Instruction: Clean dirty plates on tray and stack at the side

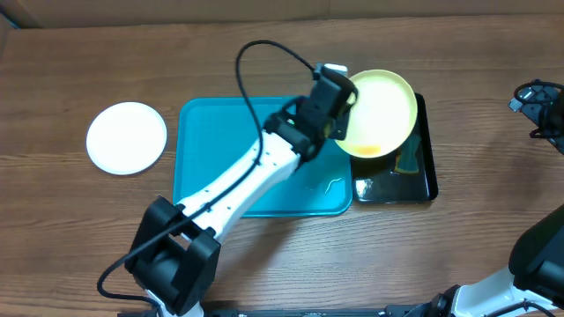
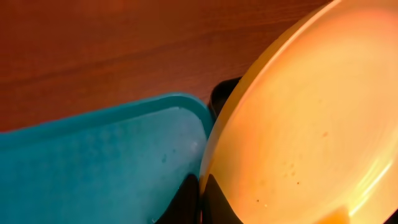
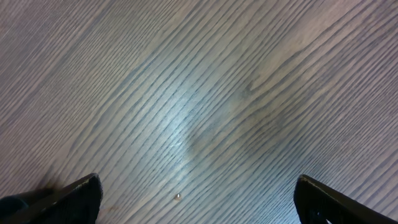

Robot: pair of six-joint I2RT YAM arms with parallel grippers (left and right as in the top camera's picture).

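Observation:
I will next move my left gripper over the white plate to the left in the overhead view, then down, to let go of the yellow-green plate's rim, because the white plate is already set aside.
My left gripper [image 1: 342,113] is shut on the rim of the pale yellow-green plate [image 1: 379,110] and holds it tilted over the black tray [image 1: 425,183]. A yellow-orange patch [image 1: 368,150] sits at the plate's low edge. In the left wrist view the fingers [image 2: 200,190] pinch the plate's edge [image 2: 298,124], beside the turquoise tray [image 2: 93,168]. The turquoise tray [image 1: 207,123] lies mid-table with no plates on it. One white plate [image 1: 126,137] lies on the table to its left. A second white plate is not visible. My right gripper [image 1: 539,106] is open and empty over bare wood [image 3: 199,186].
The narrow glossy black tray also shows in the left wrist view [image 2: 222,96], touching the turquoise tray's right side. A small pale squiggle [image 1: 330,185] lies on the turquoise tray near its right front corner. My left arm crosses that tray diagonally.

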